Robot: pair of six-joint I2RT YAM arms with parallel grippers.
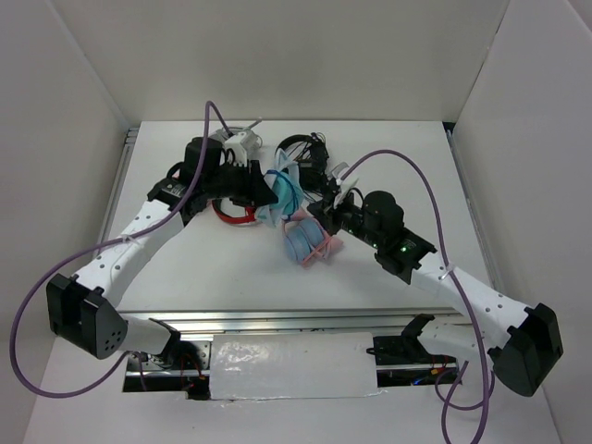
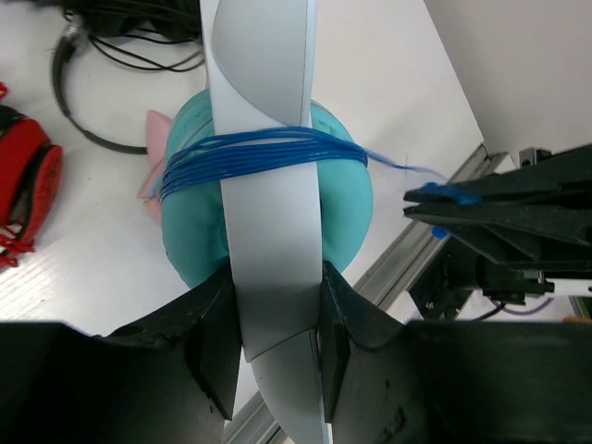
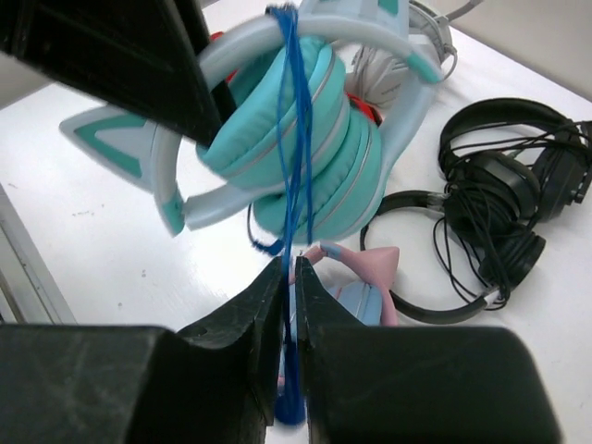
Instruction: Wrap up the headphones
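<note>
The bare tabletop is clear below my left gripper, nearer my base, so it will go back and down next and release the teal headphones [image 1: 278, 198] there.
The teal cat-ear headphones [image 1: 278, 198] hang in the air over the middle of the table. My left gripper [image 1: 256, 190] is shut on their pale headband [image 2: 268, 231]; in the left wrist view [image 2: 275, 298] the jaws press on both edges of the band. The thin blue cable [image 2: 259, 151] is wound several times around the folded ear cups [image 3: 305, 157]. My right gripper [image 1: 326, 215] sits just right of the headphones. In its own view [image 3: 289, 274] it is shut on the cable, which runs taut up to the cups, with the blue plug [image 3: 289, 407] between the jaws.
Light-blue headphones with a pink band [image 1: 310, 242] lie under the held pair. Red-and-black headphones [image 1: 231, 215] lie to the left, black headphones with loose cords [image 1: 305, 153] and a white pair [image 1: 242, 143] at the back. The table's metal rail [image 2: 407, 250] runs close by.
</note>
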